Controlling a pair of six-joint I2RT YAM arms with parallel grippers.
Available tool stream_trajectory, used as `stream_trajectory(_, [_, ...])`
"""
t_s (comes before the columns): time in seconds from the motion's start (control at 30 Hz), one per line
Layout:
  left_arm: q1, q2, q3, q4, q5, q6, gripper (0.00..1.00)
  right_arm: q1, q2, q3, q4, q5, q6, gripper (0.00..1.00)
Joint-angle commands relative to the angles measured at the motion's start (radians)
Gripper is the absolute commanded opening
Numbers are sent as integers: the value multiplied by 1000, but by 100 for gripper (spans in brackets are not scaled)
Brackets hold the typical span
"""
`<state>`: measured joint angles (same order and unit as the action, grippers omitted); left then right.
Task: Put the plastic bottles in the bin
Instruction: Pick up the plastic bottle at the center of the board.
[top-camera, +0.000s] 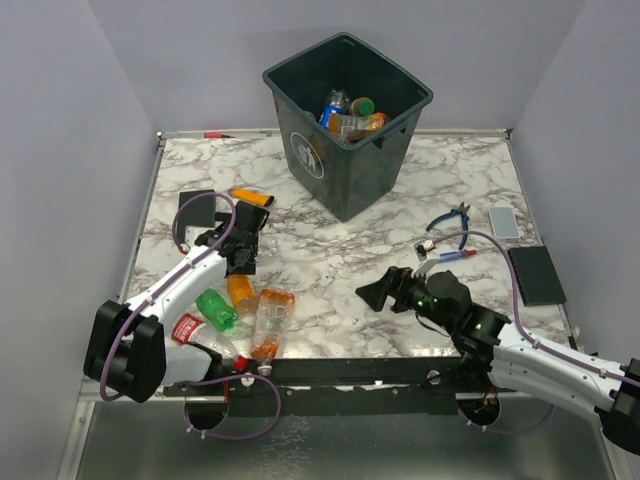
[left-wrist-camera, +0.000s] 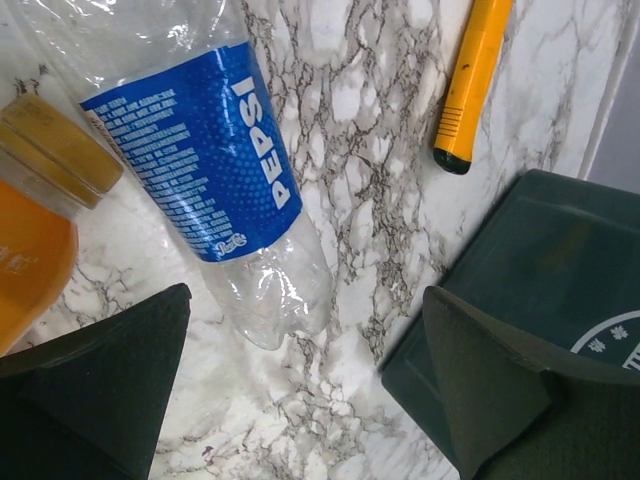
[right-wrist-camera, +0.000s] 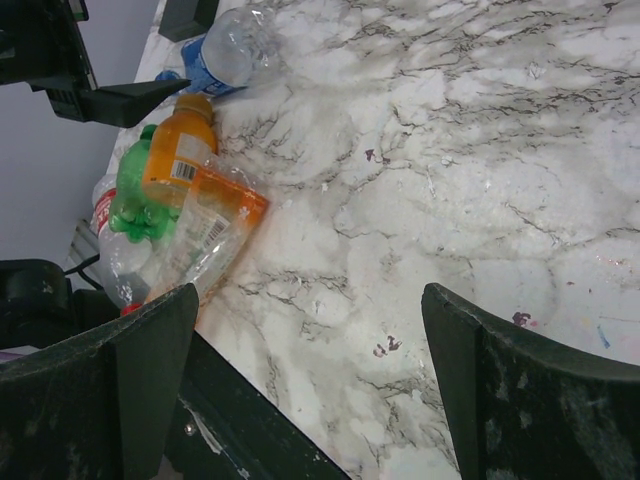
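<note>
Next, my left gripper lowers and closes on the Pepsi bottle's clear bottom end, beside its blue label (left-wrist-camera: 215, 170), since that end lies between the open fingers.
The dark green bin (top-camera: 345, 120) stands at the back of the table with several plastic bottles (top-camera: 352, 112) inside. My left gripper (top-camera: 240, 258) hangs open just above a clear bottle with a blue Pepsi label (left-wrist-camera: 215, 170), touching nothing; its bin-side finger (left-wrist-camera: 500, 380) is near the bin wall (left-wrist-camera: 530, 280). At the front left lie an orange bottle (top-camera: 242, 292), a green bottle (top-camera: 216, 308), a clear bottle with an orange label (top-camera: 270, 320) and a red-labelled bottle (top-camera: 190, 330). My right gripper (top-camera: 378, 293) is open and empty over bare marble (right-wrist-camera: 310, 390), right of those bottles (right-wrist-camera: 180, 150).
A yellow-orange tool (top-camera: 250, 197) lies behind the left gripper beside a black pad (top-camera: 195, 207). Blue-handled pliers (top-camera: 450, 218), a blue pen-like tool (top-camera: 450, 256), a grey block (top-camera: 503, 220) and a black pad (top-camera: 535, 275) sit at the right. The table's front edge (right-wrist-camera: 260, 420) is close.
</note>
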<state>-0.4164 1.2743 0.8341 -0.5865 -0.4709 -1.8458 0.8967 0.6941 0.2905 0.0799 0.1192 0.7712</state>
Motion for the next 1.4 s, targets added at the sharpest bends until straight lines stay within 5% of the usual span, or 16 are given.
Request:
stream_trajectory(0.0, [-4,2,-25,-40,4,-26,99,4,15,-9,-4,26,13,96])
stream_trajectory(0.83, [-3,234,18,-11,20,-14,78,4,-106,0,-172,111,41,96])
stream_trajectory(1.1, [-3,196,14,13,-2,9,57,4,-119,-4,-178,117,51,95])
stream_trajectory(1.37, [-12,75,145,14,-27,181,39,4,-113,15,-188,136,45,95])
